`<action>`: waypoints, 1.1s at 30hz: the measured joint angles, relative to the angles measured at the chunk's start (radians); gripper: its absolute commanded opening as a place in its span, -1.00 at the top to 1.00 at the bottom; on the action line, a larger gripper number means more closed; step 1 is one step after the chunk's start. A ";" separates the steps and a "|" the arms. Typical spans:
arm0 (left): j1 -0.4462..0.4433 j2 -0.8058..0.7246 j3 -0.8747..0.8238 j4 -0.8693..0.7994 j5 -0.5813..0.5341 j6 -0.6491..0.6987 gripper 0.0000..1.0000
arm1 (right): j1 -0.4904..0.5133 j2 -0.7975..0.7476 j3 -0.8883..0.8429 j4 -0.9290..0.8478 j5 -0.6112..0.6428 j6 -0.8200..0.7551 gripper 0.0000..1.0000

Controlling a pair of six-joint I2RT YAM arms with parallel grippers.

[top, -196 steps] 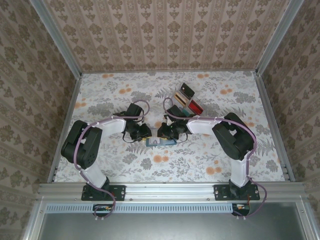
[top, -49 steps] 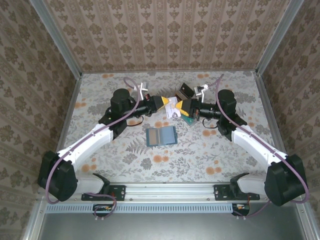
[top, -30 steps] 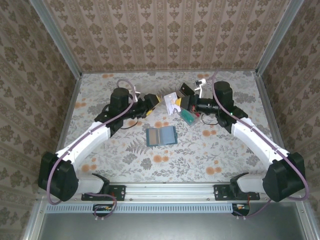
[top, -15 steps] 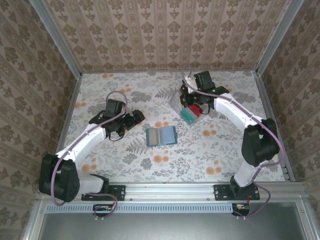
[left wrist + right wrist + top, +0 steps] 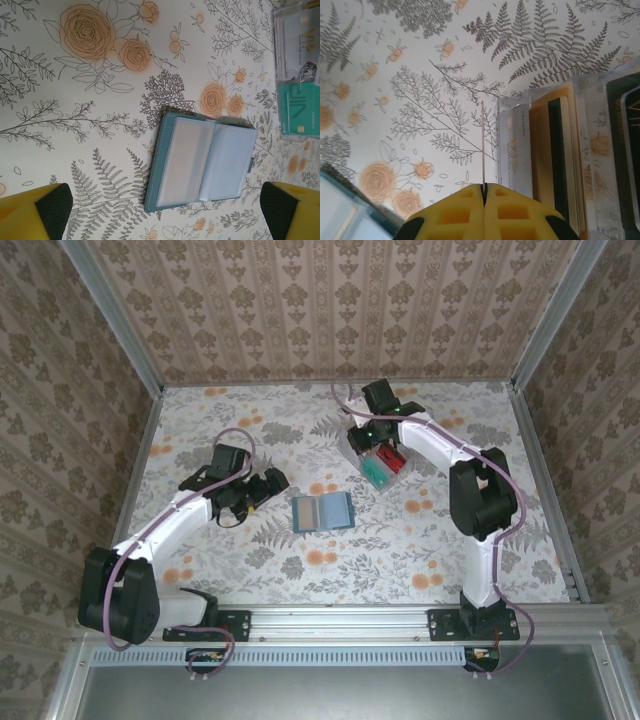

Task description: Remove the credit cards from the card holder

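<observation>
The right gripper will next move across the side of the clear tray and go down toward the white VIP card's compartment (image 5: 509, 145) to let go, because the held card is still outside it.
The teal-blue card holder (image 5: 323, 511) lies open and flat on the flowered table, its pale clear sleeves (image 5: 202, 162) facing up. My left gripper (image 5: 270, 483) hovers just left of it, open, its yellow fingers (image 5: 35, 210) spread wide on either side of the holder with nothing between them (image 5: 162, 202). My right gripper (image 5: 362, 432) is at the clear tray's left edge. It is shut (image 5: 483, 189) on a thin white card (image 5: 483, 145) seen edge-on, standing just outside the tray wall.
The clear compartment tray (image 5: 390, 445) holds a white VIP card (image 5: 512, 150), gold and black cards and a teal card (image 5: 300, 110). Metal rails and patterned walls fence the table. Open table lies in front of the holder.
Both grippers left the card holder and lifted a white card between them. The left then let go and drew back left; the right carried the card over to the tray.
</observation>
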 measured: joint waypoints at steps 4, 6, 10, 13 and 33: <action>0.000 0.000 -0.001 0.000 0.007 0.003 -1.00 | 0.009 0.031 0.031 -0.027 0.049 -0.034 1.00; 0.001 0.000 -0.003 0.000 0.011 0.003 -1.00 | 0.011 0.031 0.035 -0.035 0.070 -0.051 1.00; 0.001 0.000 -0.016 0.003 0.019 0.003 -1.00 | 0.012 0.037 0.047 -0.045 0.100 -0.080 1.00; 0.002 0.000 -0.021 0.004 0.025 0.003 -1.00 | 0.012 0.051 0.052 -0.051 0.114 -0.098 1.00; 0.019 0.000 -0.049 0.028 0.069 0.003 -1.00 | 0.015 0.113 0.093 -0.060 0.114 -0.105 0.89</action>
